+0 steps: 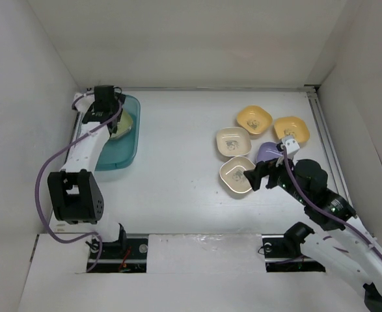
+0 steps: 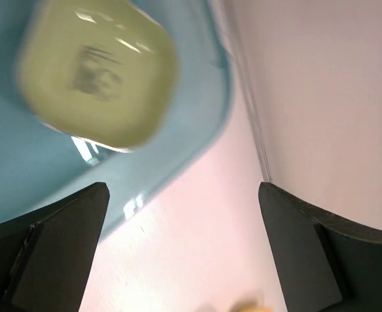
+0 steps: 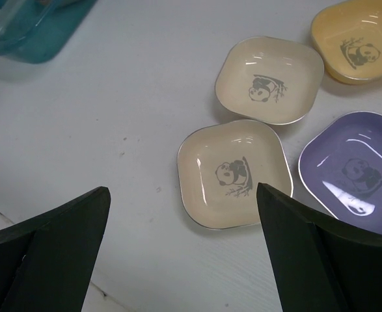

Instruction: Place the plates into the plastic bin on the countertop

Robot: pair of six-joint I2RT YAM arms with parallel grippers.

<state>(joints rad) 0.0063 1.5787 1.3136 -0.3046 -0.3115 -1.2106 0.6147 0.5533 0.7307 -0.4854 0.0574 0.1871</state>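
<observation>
The left gripper will move away from the bin across the countertop next, then go down onto the far cream plate's bin-side rim [image 1: 218, 142], which faces open countertop.
In the top view the teal plastic bin [image 1: 116, 146] lies at the far left of the white countertop [image 1: 177, 169]. A pale green plate [image 1: 124, 123] sits inside it. My left gripper [image 1: 108, 106] hovers over the bin's far end. The left wrist view shows the green plate [image 2: 99, 71], blurred, in the bin [image 2: 21, 175], and my left gripper [image 2: 184, 247] is open and empty. Two yellow plates [image 1: 254, 119] [image 1: 291, 129], two cream plates [image 1: 233, 142] [image 1: 237, 177] and a purple plate [image 1: 267, 153] lie at the right. My right gripper [image 3: 184, 253] is open above and just in front of the near cream plate [image 3: 235, 173].
White walls close in the countertop on the left, back and right. A metal rail [image 1: 324, 130] runs along the right wall. In the right wrist view the far cream plate [image 3: 269, 79], a yellow plate [image 3: 356, 39], the purple plate [image 3: 356, 172] and a bin corner [image 3: 28, 32] show.
</observation>
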